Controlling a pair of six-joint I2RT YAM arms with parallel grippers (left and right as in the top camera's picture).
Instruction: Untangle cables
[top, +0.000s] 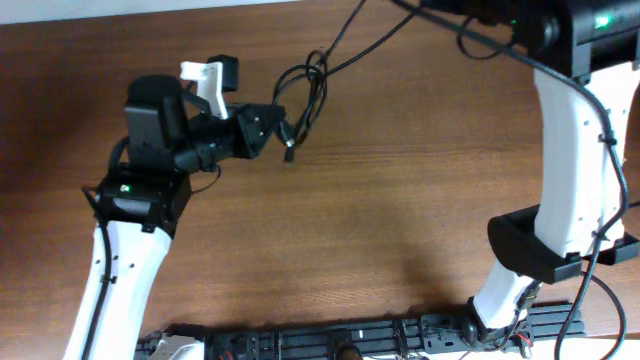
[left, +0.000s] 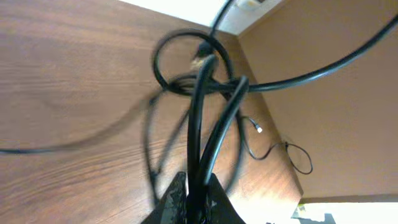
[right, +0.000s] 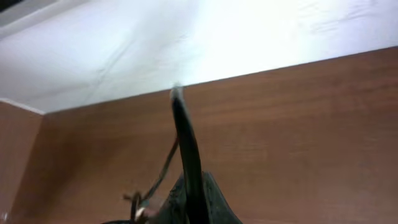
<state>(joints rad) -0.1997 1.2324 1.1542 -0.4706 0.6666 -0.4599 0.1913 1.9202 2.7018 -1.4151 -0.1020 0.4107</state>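
Next, my left gripper shifts left in the overhead view, away from my right gripper, and releases the loops (top: 285, 108) (left: 200, 168), since the knot hangs bunched between my grippers.
The cables (top: 305, 95) are a knot of thin black loops held up above the brown table, left of centre at the back. My left gripper (top: 281, 126) is shut on strands of this knot. In the left wrist view the loops (left: 199, 68) rise from the shut fingers (left: 198, 202). A plug end (top: 290, 152) hangs below the knot. One strand (top: 350, 40) runs up and right to my right gripper (top: 415, 6), which is mostly cut off at the top edge. The right wrist view shows its fingers (right: 194, 202) shut on a black cable (right: 183, 137), with a plug (right: 140, 213) at lower left.
A second thin black cable (left: 292, 155) with a small plug (left: 258, 129) lies on the brown surface beyond the knot in the left wrist view. The right arm (top: 565, 150) stands along the right side. A black rail (top: 380, 335) runs along the front edge.
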